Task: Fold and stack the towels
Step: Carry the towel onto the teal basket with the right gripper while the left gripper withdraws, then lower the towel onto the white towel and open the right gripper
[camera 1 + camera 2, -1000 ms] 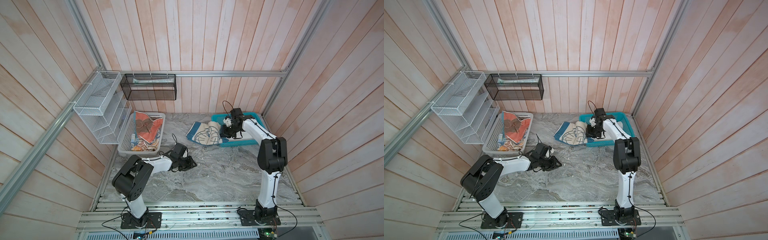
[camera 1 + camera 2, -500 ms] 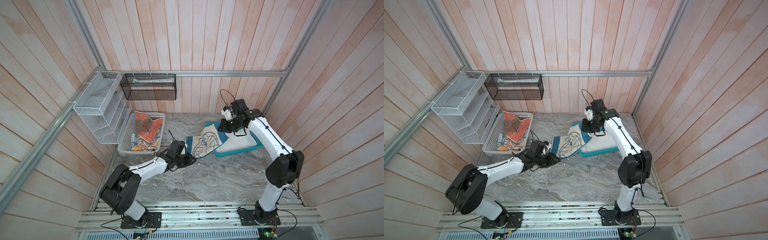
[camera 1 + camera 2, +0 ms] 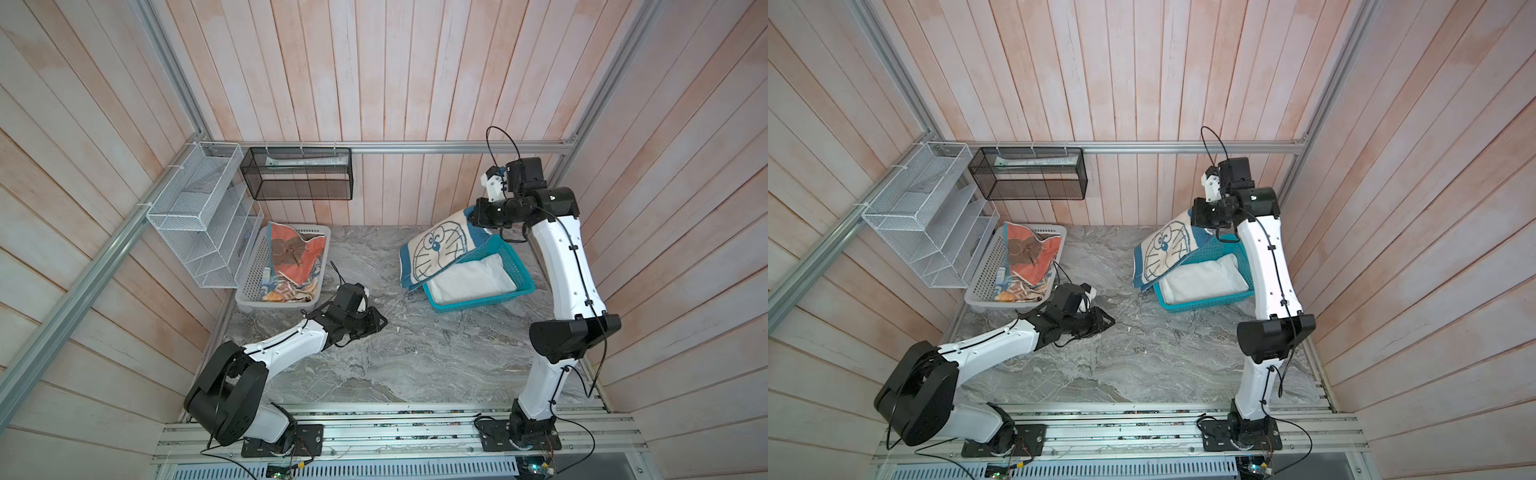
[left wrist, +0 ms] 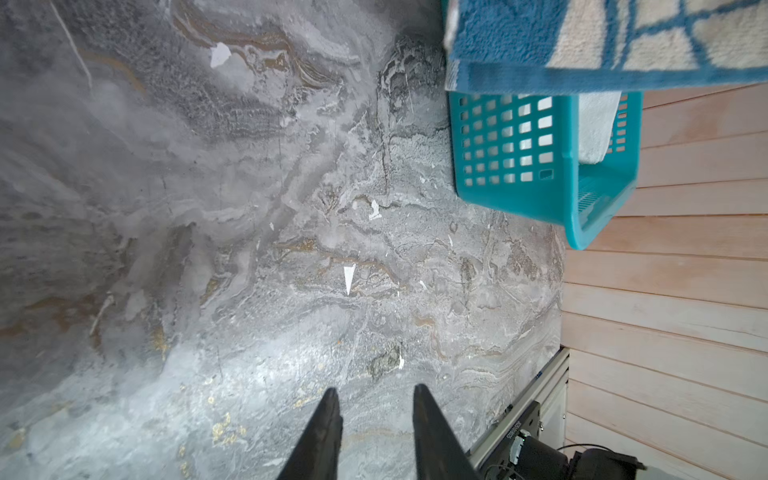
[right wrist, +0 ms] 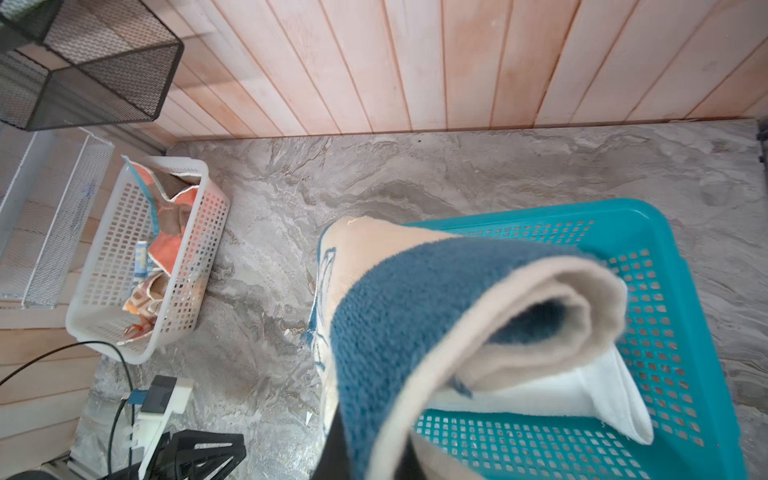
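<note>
My right gripper moves down to the teal basket's end (image 3: 512,257) farthest from the white basket (image 3: 249,274) next and releases the towel corner there, since the towel's hanging end still sticks out past the teal basket's other end.
My right gripper (image 3: 478,216) is shut on a corner of the blue-cream Doraemon towel (image 3: 440,249), held high near the back wall. The towel hangs folded over the near-left rim of the teal basket (image 3: 509,262), its low end near the table. The right wrist view shows it draped over my jaws (image 5: 415,316). A folded white towel (image 3: 469,278) lies in the teal basket. The coral-orange towel (image 3: 297,253) and the block-lettered towel (image 3: 286,293) are heaped in the white basket (image 3: 249,274). My left gripper (image 3: 380,322) rests low over the marble, slightly open and empty (image 4: 376,395).
A white wire rack (image 3: 199,212) hangs on the left wall and a black mesh basket (image 3: 299,174) on the back wall. Wooden walls close in three sides. An aluminium rail (image 3: 395,432) with both arm bases runs along the front edge.
The right gripper has risen toward the back wall, lifting the Doraemon towel off the table. The teal basket has swung askew. The left gripper has hardly moved.
</note>
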Motion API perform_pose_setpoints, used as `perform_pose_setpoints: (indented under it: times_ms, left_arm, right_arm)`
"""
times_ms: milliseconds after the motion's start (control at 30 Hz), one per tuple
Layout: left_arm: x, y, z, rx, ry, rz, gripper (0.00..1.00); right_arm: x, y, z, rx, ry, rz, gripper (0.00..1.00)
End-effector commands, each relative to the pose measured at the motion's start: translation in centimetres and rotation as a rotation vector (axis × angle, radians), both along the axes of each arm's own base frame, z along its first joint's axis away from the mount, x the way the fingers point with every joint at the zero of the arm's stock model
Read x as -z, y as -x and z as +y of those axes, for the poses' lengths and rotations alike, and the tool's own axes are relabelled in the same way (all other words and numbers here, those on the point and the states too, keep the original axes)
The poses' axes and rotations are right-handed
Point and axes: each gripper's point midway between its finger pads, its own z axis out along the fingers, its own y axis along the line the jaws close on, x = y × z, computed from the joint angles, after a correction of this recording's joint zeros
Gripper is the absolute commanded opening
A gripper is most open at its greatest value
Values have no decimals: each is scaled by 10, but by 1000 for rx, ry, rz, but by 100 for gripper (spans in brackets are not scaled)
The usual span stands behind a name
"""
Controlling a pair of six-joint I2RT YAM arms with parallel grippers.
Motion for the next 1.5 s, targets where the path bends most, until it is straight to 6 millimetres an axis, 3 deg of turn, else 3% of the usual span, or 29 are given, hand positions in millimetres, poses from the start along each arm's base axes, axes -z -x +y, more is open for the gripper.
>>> perform_pose_setpoints:
  times_ms: [0,200,333,500,633,767,1067,1467]
  left_arm:
    - [2,2,4,-5,-21,-2,32]
    - [7,0,1,8,-28,8,32]
    - [13,-1,-1,21,-32,21,32]
    - [21,-1,-2,25,-38,39,32]
    - [30,-1,-2,28,-43,61,32]
    - [35,-2,-3,28,-42,75,32]
    - [42,-4,-4,33,-51,93,32]
    - [46,-2,1,25,-70,101,32]
  right_arm:
    - [19,-6,-24,41,43,46,0]
    - [38,-17,-58,126,171,50,0]
    - [81,-29,-67,105,203,105,0]
    - [148,-45,-97,129,317,235,0]
    - [178,-54,-115,148,410,305,0]
    - [188,-60,-133,174,512,308,0]
    - [201,-62,-151,197,614,336,0]
    - [212,-64,-158,185,648,343,0]
